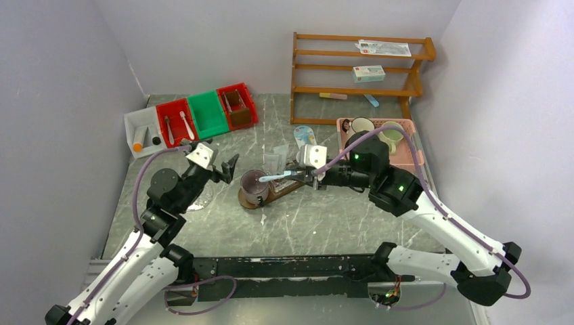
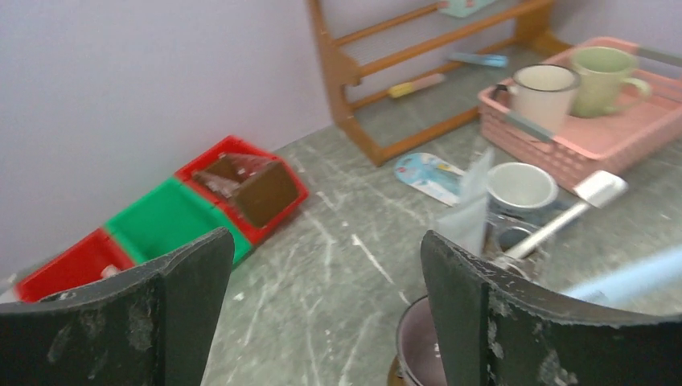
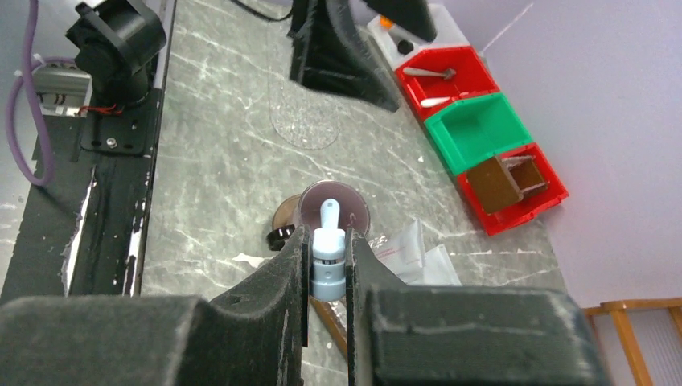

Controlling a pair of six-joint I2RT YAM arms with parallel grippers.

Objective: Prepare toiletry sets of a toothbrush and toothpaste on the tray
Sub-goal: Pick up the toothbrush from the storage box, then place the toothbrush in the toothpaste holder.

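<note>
The clear holder beside the mug is below my right gripper, so my right gripper needs to tilt down, lower the level toothbrush into the holder and let go of it.
A mauve mug stands on the left end of the dark brown tray. My right gripper is shut on the handle of a light blue toothbrush, held level with its white head over the mug's mouth. In the right wrist view the toothbrush sits between the jaws of the right gripper, pointing at the mug. My left gripper stands open and empty just left of the mug; the mug's rim shows beside its right finger. A white tube with an orange cap lies in the white bin at the back left.
Red, green and white bins line the back left. A pink basket with mugs sits at the right, below a wooden rack. A white mug and clear packets lie behind the tray.
</note>
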